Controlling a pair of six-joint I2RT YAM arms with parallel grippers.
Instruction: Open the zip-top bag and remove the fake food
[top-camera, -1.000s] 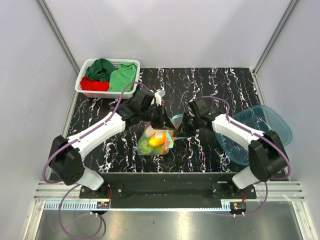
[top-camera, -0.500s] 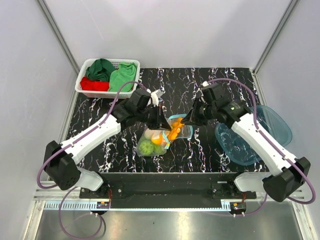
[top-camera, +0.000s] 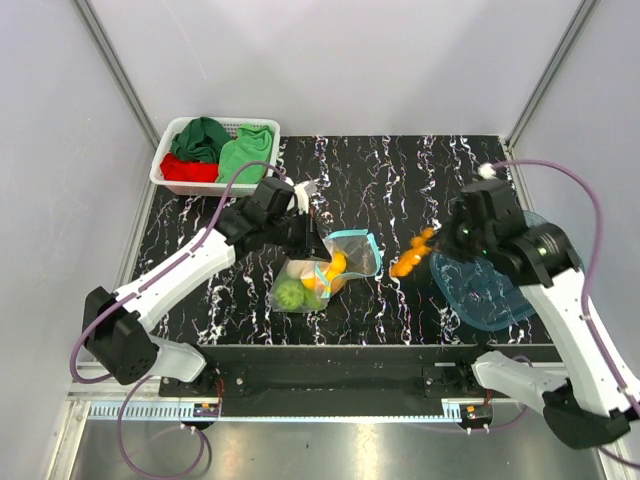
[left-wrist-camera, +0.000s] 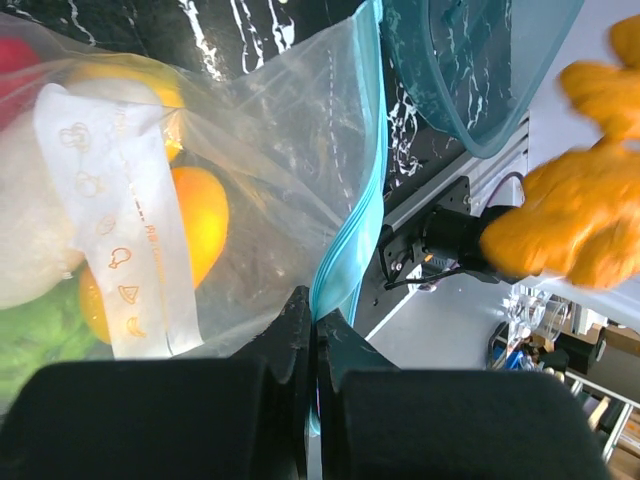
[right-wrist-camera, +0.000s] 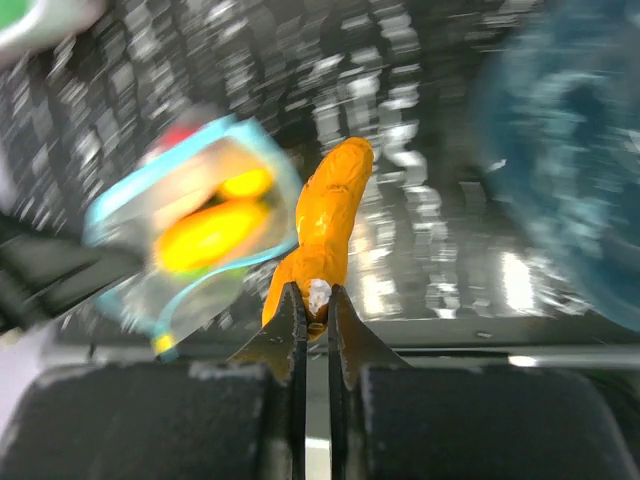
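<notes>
The teal tub's empty bottom is right of my right gripper in the top view, so it needs to swing over that next, lower and release the orange piece (top-camera: 410, 255).
The clear zip-top bag (top-camera: 320, 275) lies open at the table's middle, its light blue zip strip (left-wrist-camera: 350, 230) facing right. Yellow, orange, green and pale pieces of fake food (top-camera: 312, 282) are inside; they show through the plastic in the left wrist view (left-wrist-camera: 190, 215). My left gripper (top-camera: 318, 250) is shut on the bag's blue strip (left-wrist-camera: 322, 320). My right gripper (top-camera: 430, 245) is shut on an orange fake food piece (top-camera: 410, 255), held in the air right of the bag, near the teal tub. It shows in the right wrist view (right-wrist-camera: 325, 235) and in the left wrist view (left-wrist-camera: 570, 225).
A translucent teal plastic tub (top-camera: 510, 280) sits at the right edge of the black marbled table (top-camera: 400, 180). A white basket (top-camera: 215, 150) with red and green folded cloths stands at the back left. Grey walls surround the table.
My right gripper has pulled the orange piece out of the bag and carried it to the right, toward the teal tub. My left gripper has kept its hold on the bag's strip.
</notes>
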